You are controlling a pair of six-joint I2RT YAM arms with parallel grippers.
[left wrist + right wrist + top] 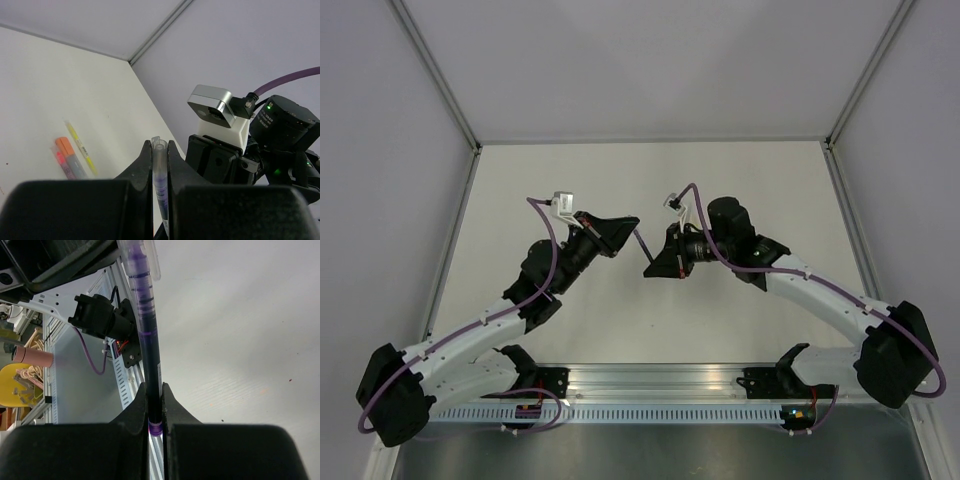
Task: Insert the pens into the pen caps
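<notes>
Next, my left gripper brings the clear cap rightward down in the top view onto the table beside the pink pen (61, 161) and releases, as the clear cap covers the purple pen's tip.
A dark purple pen (642, 245) spans the gap between my two grippers, lifted above the table. My left gripper (159, 150) is shut on a clear pen cap (160, 157), and the pen's purple tip (161, 187) shows through it. My right gripper (155, 392) is shut on the dark purple pen (150, 350) near its rear end. The clear pen cap (140, 260) covers the pen's far end. On the table lie a pale yellow pen (80, 145), a grey pen wearing an orange pen cap (63, 146) and a pink pen (61, 161).
The right arm's wrist camera (212, 105) sits close in front of my left fingers. A slotted metal rail (650, 385) runs along the near edge between the arm bases. Pale walls (650, 60) enclose the white table (650, 180).
</notes>
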